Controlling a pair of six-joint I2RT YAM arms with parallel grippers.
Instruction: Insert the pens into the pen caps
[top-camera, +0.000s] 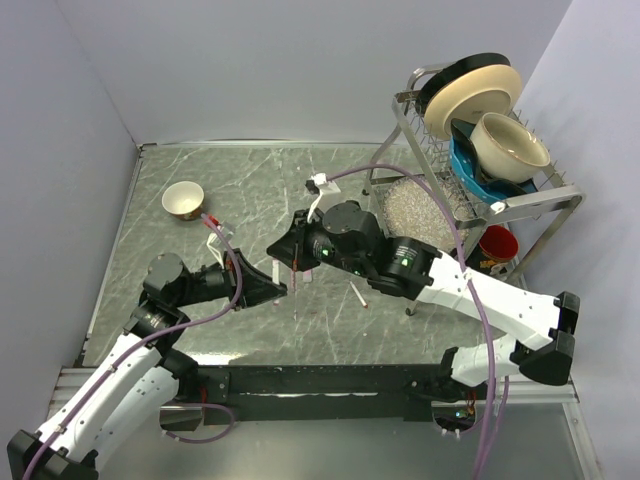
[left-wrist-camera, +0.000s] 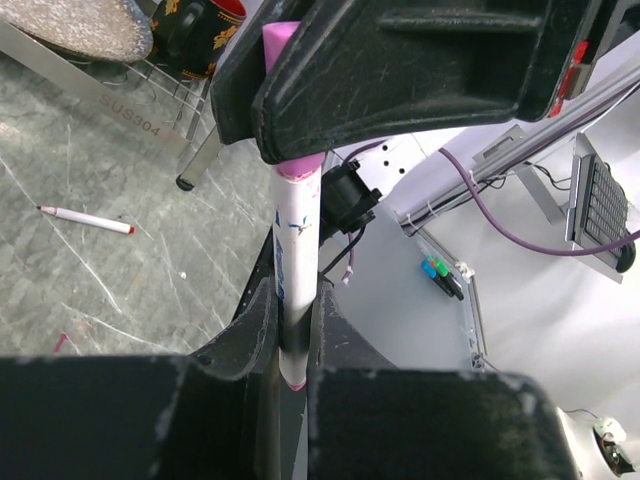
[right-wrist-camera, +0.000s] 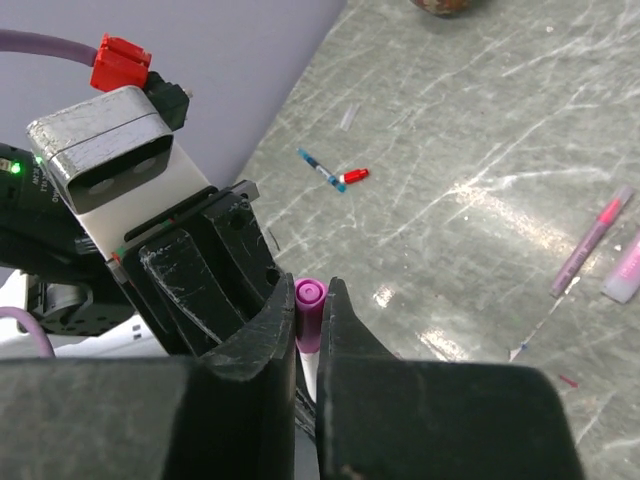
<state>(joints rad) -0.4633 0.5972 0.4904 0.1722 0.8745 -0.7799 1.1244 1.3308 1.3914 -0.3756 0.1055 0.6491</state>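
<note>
The left gripper tilts downward next, brings the pen down there and releases it. The tabletop near the pink pen lies below and the pen's cap is on.
My left gripper is shut on the lower end of a pen with a white barrel, which stands upright between its jaws. A magenta pen cap sits on the pen's top end. My right gripper is shut on that cap from above, and its black fingers fill the top of the left wrist view. In the top view the two grippers meet over the middle of the table, left gripper against right gripper. Loose on the table lie a red-ended pen, a blue pen, a red cap and a pink pen.
A small bowl stands at the back left of the marble table. A metal dish rack with plates and bowls fills the back right, with a red mug under it. Another white pen lies beside the right arm.
</note>
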